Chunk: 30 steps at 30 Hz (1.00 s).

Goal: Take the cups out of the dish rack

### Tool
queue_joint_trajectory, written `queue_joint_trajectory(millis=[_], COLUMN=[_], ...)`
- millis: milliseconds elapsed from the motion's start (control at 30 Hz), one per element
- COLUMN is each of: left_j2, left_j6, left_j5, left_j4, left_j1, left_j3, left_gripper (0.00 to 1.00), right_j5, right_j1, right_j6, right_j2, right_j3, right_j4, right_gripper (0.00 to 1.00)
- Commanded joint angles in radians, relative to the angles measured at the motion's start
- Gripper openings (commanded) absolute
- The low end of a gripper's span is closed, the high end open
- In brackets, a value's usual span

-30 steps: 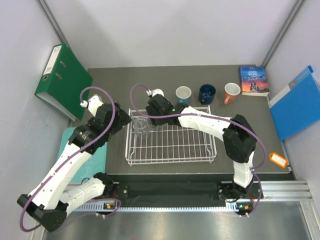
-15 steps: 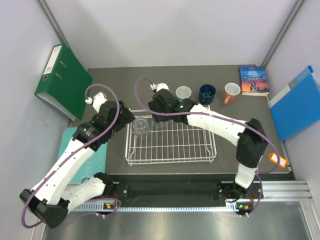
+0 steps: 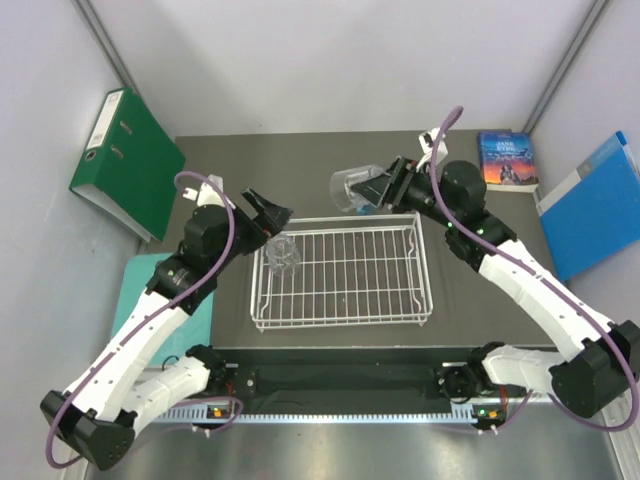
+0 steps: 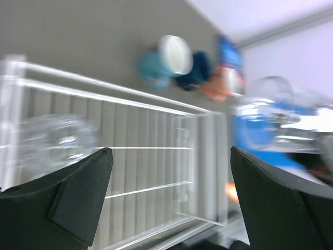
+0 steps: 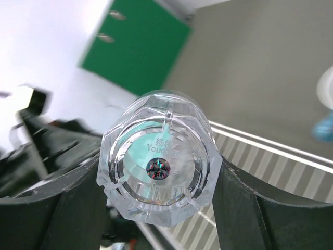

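Observation:
The held tumbler's rim (image 3: 335,191) (image 4: 248,126) is clear of fingers, so my left gripper needs to turn next and move onto it, to the right in the top view.
My right gripper (image 3: 378,186) is shut on a clear glass tumbler (image 3: 348,190) and holds it on its side in the air, just behind the back edge of the white wire dish rack (image 3: 340,322). In the right wrist view the tumbler's base (image 5: 161,167) fills the gap between both fingers (image 5: 250,208). A second tumbler (image 3: 283,256) lies in the rack's back left corner. My left gripper (image 3: 268,210) is open and empty above that corner. The left wrist view shows that tumbler (image 4: 57,138), the light blue mug (image 4: 166,60), the dark blue mug (image 4: 196,70) and the salmon-pink mug (image 4: 223,83) behind the rack. In the top view my right arm hides the mugs.
A green binder (image 3: 125,160) leans at the back left. A book (image 3: 507,158) lies at the back right, and a blue folder (image 3: 595,205) stands against the right wall. An orange tag (image 3: 557,318) lies at the right edge. A teal pad (image 3: 135,285) lies left of the rack.
My right gripper has lifted a tumbler out of the rack's back left area and swung it back and right, toward the mugs. My left gripper has edged toward the rack's back left corner.

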Motion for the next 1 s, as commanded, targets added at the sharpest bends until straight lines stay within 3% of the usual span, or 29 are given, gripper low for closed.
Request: queue_joint_trajectory(millis=[0,100,267,467,600,667,800,967], left_j2=[0.024,0.068,0.168,0.171,0.182,0.191,0.202,0.234], left_j6=[-0.128,-0.237,-0.324,-0.313,-0.326,-0.327,-0.327,-0.332], left_j5=[0.33,0.48,0.629,0.629,0.634,0.638,0.637,0.651], left_j4=[0.486,0.74,0.948,0.98,1.008,1.011,1.02,1.031], left_j1=[0.024,0.026,0.026,0.026,0.026,0.026,0.026,0.026], left_j3=[-0.079,-0.113,-0.104,-0.107,-0.115,-0.115,-0.101,-0.084], left_gripper=[0.99,0.99,0.97,0.91,0.7,0.64,0.58,0.58], right_j5=[-0.255,-0.304,-0.34,-0.346,-0.349,-0.352,-0.363,-0.38], right_j1=[-0.025,-0.048,-0.052,-0.052,-0.052,-0.048,-0.037,-0.015], right_j6=[0.223,0.381,0.627,0.651,0.665,0.676,0.668,0.641], right_j2=[-0.03,-0.018,0.054,0.094,0.131,0.143,0.165,0.179], right_j3=[-0.123,-0.211,-0.289,-0.268,-0.259,-0.253,-0.239,-0.226], right_j4=[0.453,0.703,1.017,1.049,1.077,1.089,1.085,1.055], right_gripper=[0.0,0.0,0.0,0.0,0.0,0.0,0.0,0.0])
